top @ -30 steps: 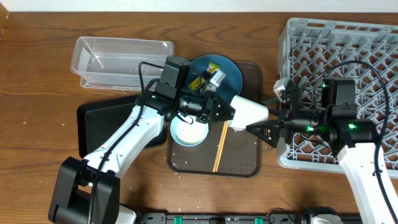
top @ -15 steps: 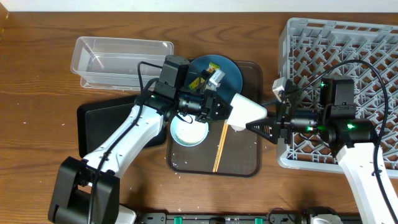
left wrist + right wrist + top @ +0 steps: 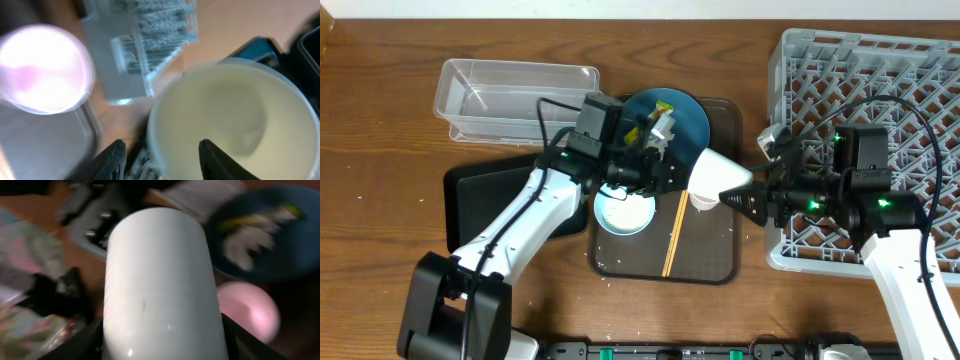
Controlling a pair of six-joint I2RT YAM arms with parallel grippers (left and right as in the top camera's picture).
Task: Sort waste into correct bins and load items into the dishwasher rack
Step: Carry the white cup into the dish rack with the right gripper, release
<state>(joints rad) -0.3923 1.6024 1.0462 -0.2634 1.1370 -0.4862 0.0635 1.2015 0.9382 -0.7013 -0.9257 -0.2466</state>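
Observation:
The white cup's opening is free of the robot's open left gripper, so the right gripper needs to swing to the right in the overhead view next, down into the dishwasher rack (image 3: 860, 112).
My right gripper (image 3: 740, 197) is shut on a white cup (image 3: 714, 170), held on its side above the brown serving tray (image 3: 705, 262); the cup fills the right wrist view (image 3: 160, 280). My left gripper (image 3: 665, 172) is open, just left of the cup's mouth, which faces it in the left wrist view (image 3: 235, 120). The second, pinkish cup (image 3: 701, 203) stands on the tray below. The dark-blue plate (image 3: 685, 125) carries the yellow-green wrapper (image 3: 665, 104) and the white tissue (image 3: 667, 125). The pale-blue bowl (image 3: 623, 212) and the chopsticks (image 3: 672, 235) lie on the tray.
The grey dishwasher rack (image 3: 880, 100) stands at the right, behind my right arm. The clear tub (image 3: 515, 90) is at the back left, with the flat black tray (image 3: 480, 200) in front of it. Loose rice grains (image 3: 605, 265) lie on the serving tray's front left.
My left gripper has let go of the white cup and drawn back to the left. My right gripper now holds the cup alone, and the second cup shows below it.

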